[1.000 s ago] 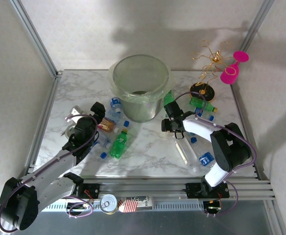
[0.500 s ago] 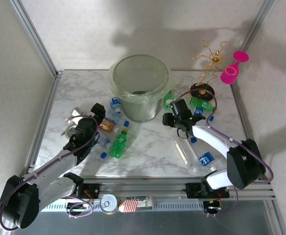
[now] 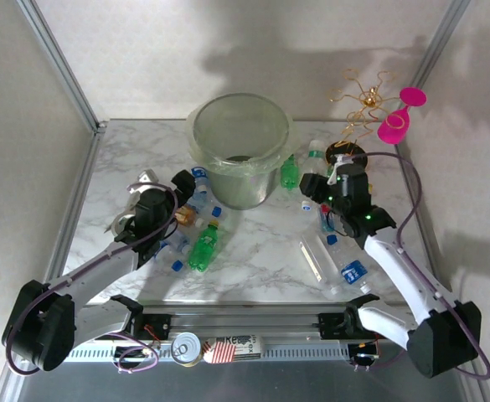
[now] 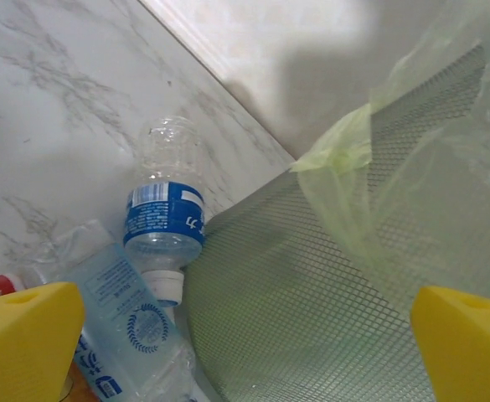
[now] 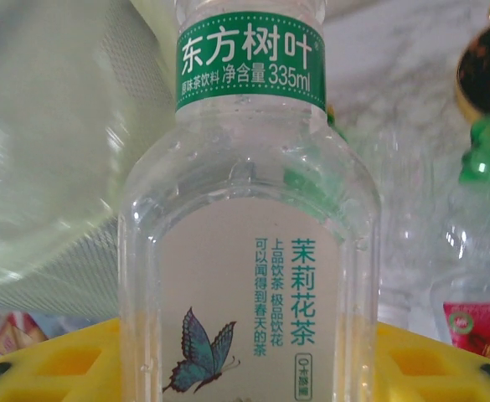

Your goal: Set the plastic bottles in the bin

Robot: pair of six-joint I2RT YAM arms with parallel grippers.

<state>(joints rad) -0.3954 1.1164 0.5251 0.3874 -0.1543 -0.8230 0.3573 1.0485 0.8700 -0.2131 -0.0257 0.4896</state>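
My right gripper should lift the clear plastic bottle and carry it over the bin's opening (image 3: 239, 130) before letting go of it.
The bin (image 3: 240, 146) is a large translucent grey-green bucket lined with a clear bag, standing at the back middle of the table. My right gripper (image 3: 320, 180) is just right of it, shut on a clear plastic bottle (image 5: 245, 251) with a green neck band and a butterfly label. My left gripper (image 3: 182, 188) hangs open at the bin's left side, its yellow fingertips (image 4: 23, 335) wide apart. Between them lie a blue-labelled clear bottle (image 4: 165, 219) against the bin's mesh wall (image 4: 312, 301) and a pale blue printed plastic packet (image 4: 119, 322). A green bottle (image 3: 204, 247) lies front left of the bin.
A green bottle (image 3: 289, 172) leans by the bin's right side. Clear bottles (image 3: 320, 260) lie at the front right. A gold wire stand (image 3: 358, 105) and a pink wine glass (image 3: 399, 113) stand at the back right. A tin can (image 3: 186, 347) sits on the front rail.
My right arm has lifted well up, its jaws closing on the clear bottle. My left gripper has moved right, closer to the bin.
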